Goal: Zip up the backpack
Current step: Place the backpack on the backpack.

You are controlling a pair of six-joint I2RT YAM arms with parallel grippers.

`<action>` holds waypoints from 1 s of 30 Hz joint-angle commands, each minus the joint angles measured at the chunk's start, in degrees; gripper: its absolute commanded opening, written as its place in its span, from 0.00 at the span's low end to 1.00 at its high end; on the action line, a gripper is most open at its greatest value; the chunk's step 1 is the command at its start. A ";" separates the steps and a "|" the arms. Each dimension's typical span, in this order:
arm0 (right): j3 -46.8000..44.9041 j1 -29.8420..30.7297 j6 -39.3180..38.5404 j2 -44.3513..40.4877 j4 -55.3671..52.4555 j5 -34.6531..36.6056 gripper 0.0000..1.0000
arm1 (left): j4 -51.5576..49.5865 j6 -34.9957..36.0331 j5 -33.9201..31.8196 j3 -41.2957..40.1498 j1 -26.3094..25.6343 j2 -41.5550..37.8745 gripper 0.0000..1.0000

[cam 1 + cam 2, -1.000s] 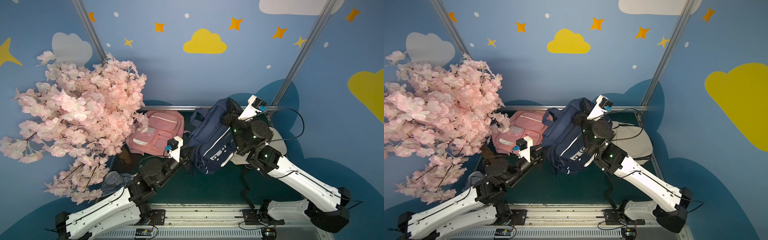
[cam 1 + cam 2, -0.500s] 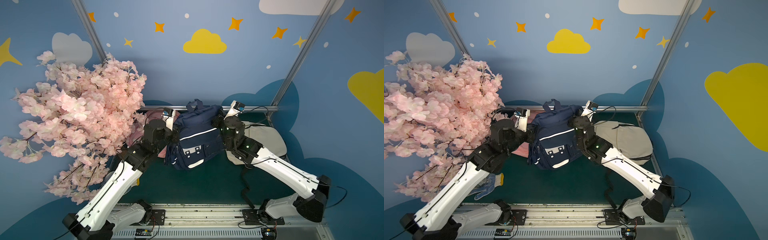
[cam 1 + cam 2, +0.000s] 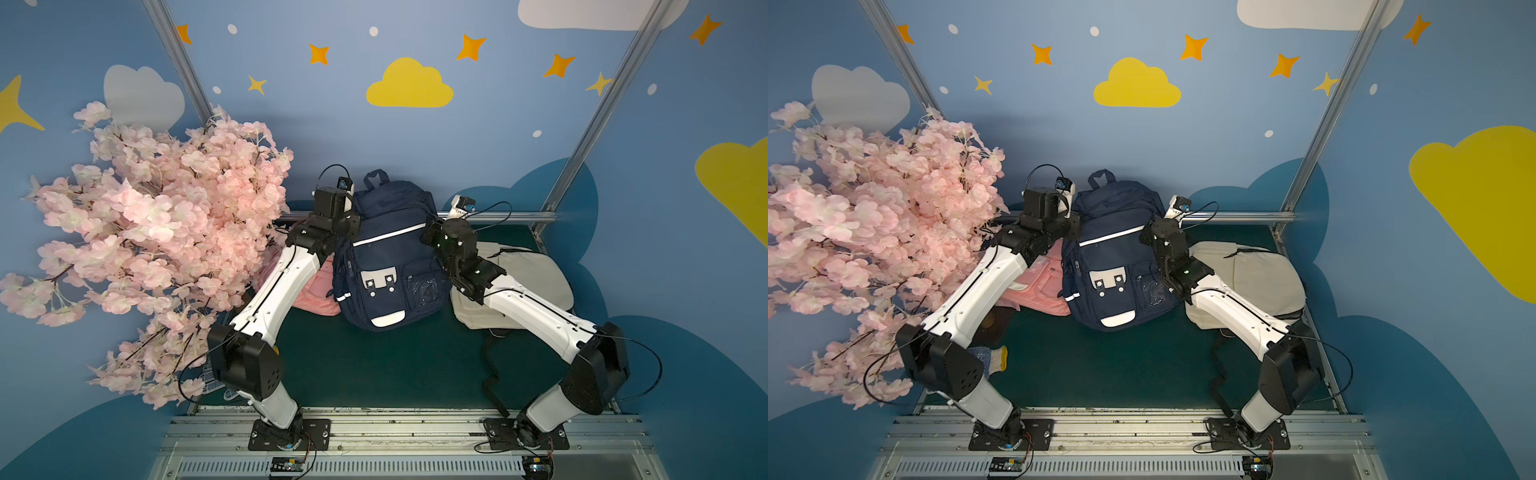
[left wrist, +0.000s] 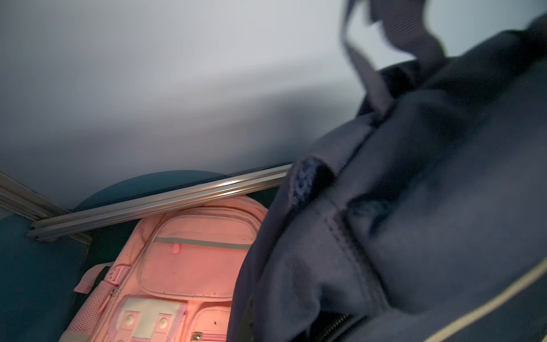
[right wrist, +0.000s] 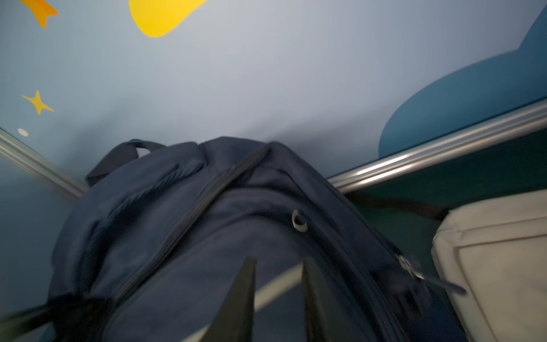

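The robot's left gripper needs to lower the upper side of the navy backpack and let go of the fabric, because the back of the green mat [image 4: 268, 197] is below the gripper.
In both top views the navy backpack [image 3: 386, 257] [image 3: 1113, 257] stands upright at the back of the green mat, its front pockets facing the camera. My left gripper [image 3: 355, 214] [image 3: 1073, 212] presses into its upper left side. In the left wrist view bunched navy fabric [image 4: 414, 207] hides the fingers, and zipper teeth [image 4: 334, 322] edge a dark gap. My right gripper [image 3: 428, 232] [image 5: 278, 260] is at the bag's right shoulder, open, with navy fabric and the white stripe behind its fingers. A zipper line [image 5: 207, 201] runs over the top, and a pull [image 5: 414, 272] hangs on the side.
A pink backpack [image 3: 307, 286] [image 4: 183, 266] lies left of the navy one, under my left arm. A beige backpack [image 3: 528, 274] [image 5: 497, 251] lies to the right. A pink blossom tree [image 3: 158, 232] crowds the left side. A metal rail [image 3: 498, 216] borders the back, and a black strap [image 3: 490, 374] trails on the mat.
The navy backpack swung from tilted right to upright at the back. My left arm moved back to its upper left. The right gripper opened.
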 commanded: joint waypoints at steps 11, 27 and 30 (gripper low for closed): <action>-11.48 -17.71 -8.72 3.79 -3.75 -32.41 0.61 | -6.14 10.52 -2.93 9.92 1.75 15.78 0.06; -8.44 -18.80 -13.33 15.02 -12.82 -40.99 0.67 | -11.86 -26.23 -5.00 -14.07 -6.50 0.22 0.91; -7.40 -18.81 -13.63 16.60 -14.58 -41.63 0.67 | -1.38 -31.11 -1.30 -30.14 -7.27 -7.19 0.91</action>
